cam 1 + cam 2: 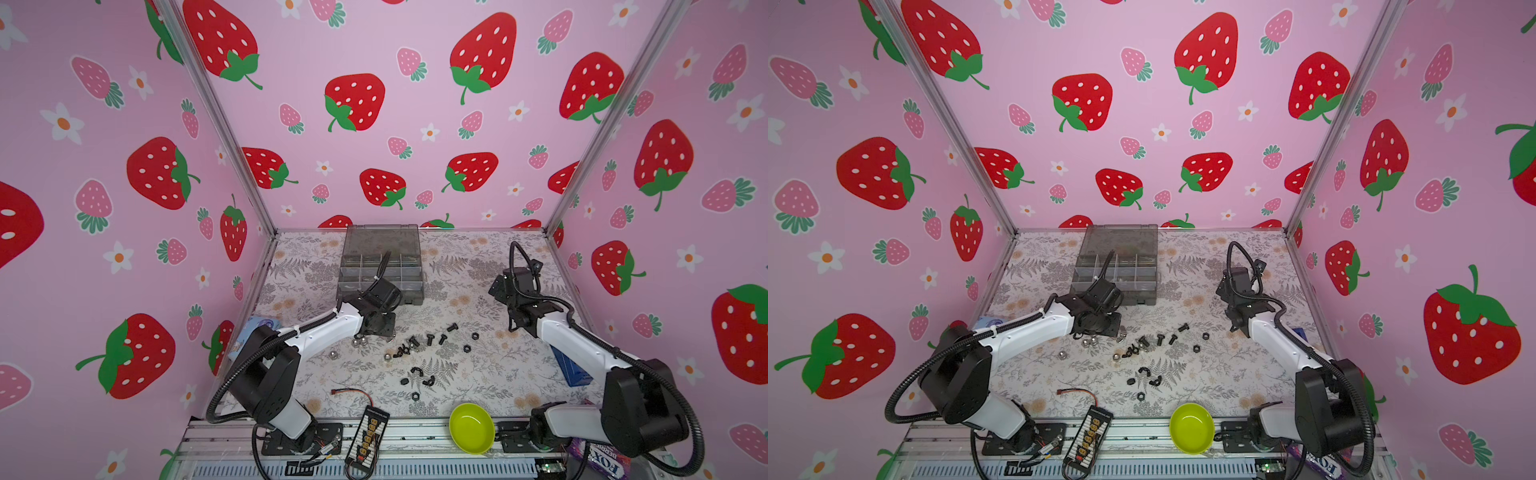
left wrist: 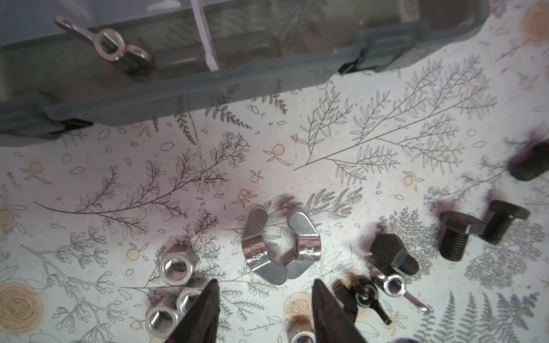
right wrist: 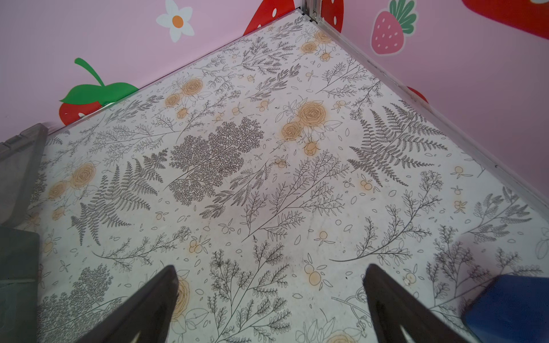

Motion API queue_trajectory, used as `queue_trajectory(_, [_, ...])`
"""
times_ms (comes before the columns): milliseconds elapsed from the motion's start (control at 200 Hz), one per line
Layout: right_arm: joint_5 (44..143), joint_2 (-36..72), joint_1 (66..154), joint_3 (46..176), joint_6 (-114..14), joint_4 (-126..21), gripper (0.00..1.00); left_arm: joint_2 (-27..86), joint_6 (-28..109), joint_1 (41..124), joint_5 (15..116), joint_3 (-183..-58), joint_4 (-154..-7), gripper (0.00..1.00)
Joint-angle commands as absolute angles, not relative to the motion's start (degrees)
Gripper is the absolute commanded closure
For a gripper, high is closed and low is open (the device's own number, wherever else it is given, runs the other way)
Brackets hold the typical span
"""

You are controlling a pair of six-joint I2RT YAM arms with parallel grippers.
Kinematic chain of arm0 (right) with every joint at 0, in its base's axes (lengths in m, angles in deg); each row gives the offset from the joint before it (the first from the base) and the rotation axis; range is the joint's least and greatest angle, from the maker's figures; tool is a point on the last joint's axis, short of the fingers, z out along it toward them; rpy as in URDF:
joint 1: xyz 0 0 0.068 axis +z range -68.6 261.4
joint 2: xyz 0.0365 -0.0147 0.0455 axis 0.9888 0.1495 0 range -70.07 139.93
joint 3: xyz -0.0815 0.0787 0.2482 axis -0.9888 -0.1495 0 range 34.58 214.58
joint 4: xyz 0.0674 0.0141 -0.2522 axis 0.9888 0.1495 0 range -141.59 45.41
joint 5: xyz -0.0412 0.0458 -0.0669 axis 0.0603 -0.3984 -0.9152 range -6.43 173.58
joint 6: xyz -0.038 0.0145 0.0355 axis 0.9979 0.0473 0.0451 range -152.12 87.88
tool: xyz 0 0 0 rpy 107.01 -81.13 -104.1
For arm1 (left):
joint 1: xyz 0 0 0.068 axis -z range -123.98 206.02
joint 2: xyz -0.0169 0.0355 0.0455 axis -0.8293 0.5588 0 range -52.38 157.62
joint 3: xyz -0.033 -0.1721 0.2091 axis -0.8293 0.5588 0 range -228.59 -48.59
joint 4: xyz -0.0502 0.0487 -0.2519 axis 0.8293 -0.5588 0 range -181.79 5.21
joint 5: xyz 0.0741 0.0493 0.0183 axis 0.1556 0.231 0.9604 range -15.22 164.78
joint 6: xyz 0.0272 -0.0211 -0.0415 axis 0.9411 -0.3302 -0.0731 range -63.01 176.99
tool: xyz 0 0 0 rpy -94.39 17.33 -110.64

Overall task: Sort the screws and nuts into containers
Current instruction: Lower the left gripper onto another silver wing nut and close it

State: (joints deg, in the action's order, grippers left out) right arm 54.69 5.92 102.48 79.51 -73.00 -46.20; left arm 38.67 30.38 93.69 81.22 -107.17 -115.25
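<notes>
My left gripper lowers its fingers astride the winged nut nearer the hex nuts next and closes, as the nut lies below with a gap beside its middle.
The containers are the compartments of a smoky-grey organizer box [image 1: 411, 291] [image 1: 1144, 297] [image 2: 208, 86] with its lid up at the back. One silver winged nut [image 2: 110, 47] lies in a compartment. My left gripper [image 1: 376, 330] [image 1: 1100, 326] [image 2: 266, 286] hovers open just in front of the box, nothing between its fingers. Two silver winged nuts [image 2: 279, 246] lie just beyond its tips, silver hex nuts [image 2: 176, 267] beside one finger. Black screws [image 1: 430, 340] [image 2: 451, 234] and black nuts [image 1: 475, 335] are scattered mid-table. My right gripper [image 1: 496, 286] [image 1: 1223, 286] [image 3: 270, 273] stands wide open over bare table.
A lime-green bowl [image 1: 471, 428] sits at the front edge. A red-and-black wire [image 1: 353, 392] and a black connector board [image 1: 368, 432] lie front centre. A blue box [image 1: 571, 370] [image 3: 511, 306] sits under the right arm. Pink walls close in on three sides.
</notes>
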Motion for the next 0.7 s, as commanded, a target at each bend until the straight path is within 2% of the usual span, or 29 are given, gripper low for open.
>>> queue_trajectory(0, [54.07, 5.09, 102.85, 78.79, -73.74, -46.23, 0.0, 40.53, 25.44, 94.63, 82.59, -107.21, -117.1, 0.5])
queue_trajectory(690, [52.82, 5.22, 102.85, 78.79, -73.48, -45.15, 0.0, 48.42, 25.45, 94.7, 84.45, -108.17, -115.63, 0.59])
